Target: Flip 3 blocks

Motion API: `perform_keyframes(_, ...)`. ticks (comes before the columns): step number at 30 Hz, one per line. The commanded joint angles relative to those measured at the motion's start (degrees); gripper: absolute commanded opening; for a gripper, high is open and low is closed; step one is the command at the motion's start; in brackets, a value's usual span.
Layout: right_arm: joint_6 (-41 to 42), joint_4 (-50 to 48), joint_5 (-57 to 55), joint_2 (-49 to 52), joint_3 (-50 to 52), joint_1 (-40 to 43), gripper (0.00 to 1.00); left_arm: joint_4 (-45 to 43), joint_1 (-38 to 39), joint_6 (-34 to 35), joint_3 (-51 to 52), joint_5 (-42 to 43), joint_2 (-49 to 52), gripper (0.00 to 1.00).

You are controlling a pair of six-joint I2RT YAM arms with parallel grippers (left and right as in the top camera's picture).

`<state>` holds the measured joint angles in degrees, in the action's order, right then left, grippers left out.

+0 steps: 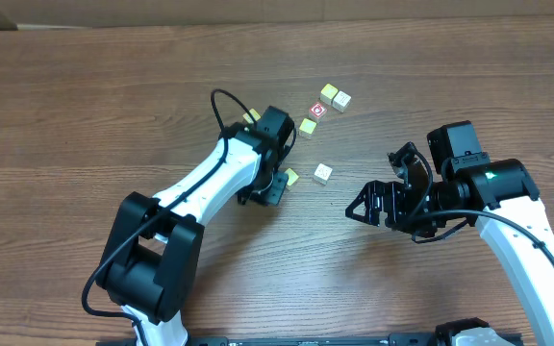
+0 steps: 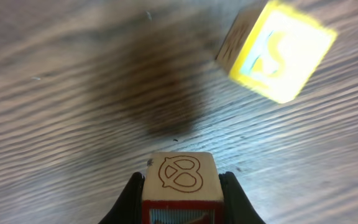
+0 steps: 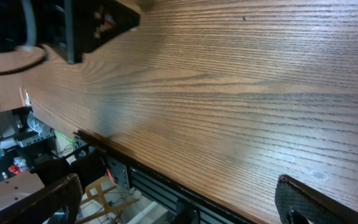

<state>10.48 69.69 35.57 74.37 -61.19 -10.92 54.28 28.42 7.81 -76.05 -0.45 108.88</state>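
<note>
I will next lower my left gripper back to release the block on the clear, bare tabletop below it, toward my base.
In the left wrist view my left gripper (image 2: 182, 180) is shut on a block (image 2: 180, 174) whose tan top shows a pretzel outline and whose near face has a red frame. A yellow-framed block (image 2: 277, 50), blurred, lies on the table just ahead to the right. From overhead, the left gripper (image 1: 264, 186) covers the held block, with the yellow block (image 1: 291, 177) beside it. A white-faced block (image 1: 322, 173) lies a little further right. My right gripper (image 1: 378, 202) stands open and apart from the blocks. Nothing is between the right gripper's (image 3: 179, 202) fingers.
More cubes sit behind: a yellow one (image 1: 308, 125), a red "O" cube (image 1: 317, 111) and two pale ones (image 1: 335, 97). Another yellowish cube (image 1: 251, 116) peeks out behind the left arm. The table's front edge (image 3: 166, 174) runs well in front of the right gripper.
</note>
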Motion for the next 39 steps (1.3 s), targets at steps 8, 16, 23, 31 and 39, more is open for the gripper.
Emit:
perform_keyframes(8,-0.2,0.1,-0.2,-0.6,-1.5,-0.2,1.0,6.6,0.0,7.8,-4.4,1.6,-6.3,0.05)
perform_keyframes(16,-0.2,0.8,-0.4,-0.6,-1.5,-0.2,1.0,3.9,2.6,14.7,6.1,5.0,-11.6,0.04)
perform_keyframes(23,-0.2,1.6,-1.7,-0.6,-1.5,-0.2,1.0,-4.2,9.9,20.7,17.8,7.8,-16.9,0.04)
perform_keyframes(31,-0.2,1.8,-1.7,-0.6,-1.5,-0.2,1.0,-12.4,14.5,28.7,24.6,7.9,-17.1,0.04)
perform_keyframes(39,-0.2,2.2,-1.7,-0.6,-1.5,-0.2,1.0,-16.1,14.5,30.1,27.0,8.0,-17.1,0.09)
